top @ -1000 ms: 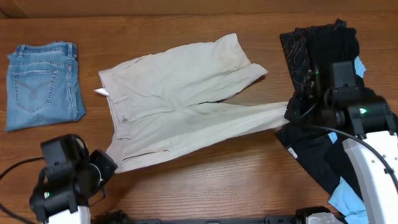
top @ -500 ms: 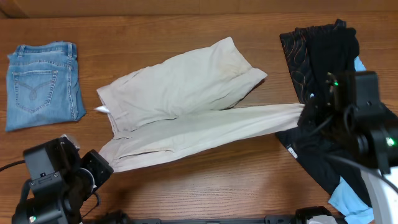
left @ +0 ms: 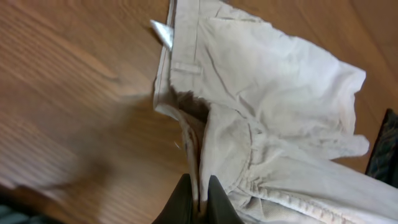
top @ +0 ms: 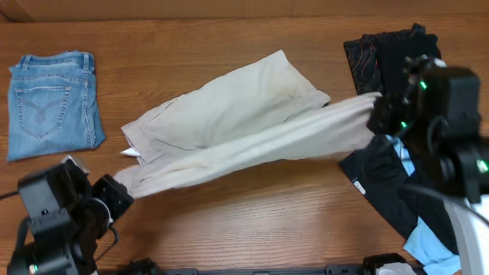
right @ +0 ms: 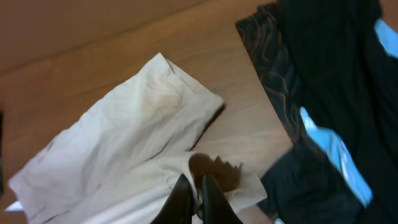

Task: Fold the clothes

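Note:
I will next take the lifted corner outward and down with my left gripper, letting it go over the flat waistband by the white tag [top: 135, 140] [left: 183, 38] lying there.
Cream shorts [top: 229, 114] lie across the middle of the table, their near leg pulled up off the wood into a taut band between my two grippers. My left gripper [top: 121, 187] is shut on the waistband corner [left: 198, 186] at the lower left. At the right, my right gripper [top: 376, 113] is shut on the hem of the lifted leg [right: 194, 186]. In the left wrist view the shorts [left: 267, 93] show waistband and a belt loop, and the far leg [right: 124, 130] rests flat on the table in the right wrist view.
Folded light-blue jeans [top: 52, 103] sit at the far left. A heap of black, patterned and sky-blue garments [top: 397, 191] lies at the right under my right arm, its dark cloth [right: 336, 81] filling the right of that wrist view.
Both grippers have risen and carried the near leg away from me, over the rest of the shorts. The right gripper moved toward the table's far side and the band of cloth lifted.

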You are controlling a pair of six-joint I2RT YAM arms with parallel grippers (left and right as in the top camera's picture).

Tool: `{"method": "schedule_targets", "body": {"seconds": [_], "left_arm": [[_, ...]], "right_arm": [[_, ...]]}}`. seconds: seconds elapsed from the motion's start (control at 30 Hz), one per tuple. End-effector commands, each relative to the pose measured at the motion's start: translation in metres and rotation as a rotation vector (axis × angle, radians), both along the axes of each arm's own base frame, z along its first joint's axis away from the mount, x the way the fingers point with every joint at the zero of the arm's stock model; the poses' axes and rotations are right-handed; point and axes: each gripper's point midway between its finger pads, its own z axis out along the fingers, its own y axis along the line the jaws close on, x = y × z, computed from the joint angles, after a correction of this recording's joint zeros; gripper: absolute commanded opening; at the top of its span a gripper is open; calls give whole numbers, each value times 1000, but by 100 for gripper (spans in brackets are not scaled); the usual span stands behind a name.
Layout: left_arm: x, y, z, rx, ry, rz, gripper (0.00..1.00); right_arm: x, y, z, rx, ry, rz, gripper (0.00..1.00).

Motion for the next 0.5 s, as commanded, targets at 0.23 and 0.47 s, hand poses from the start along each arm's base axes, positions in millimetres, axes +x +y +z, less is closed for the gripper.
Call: {"method": "schedule_targets", "body": {"seconds": [0.23,0.47], "left_arm": [[39,61,-37,135,156,159,4],[77,75,-75,95,238,170,4]], "right_arm": [[106,-33,-45,-228,-7,-80,4],[160,-17,-71,-194,-68,-24,4]]}}
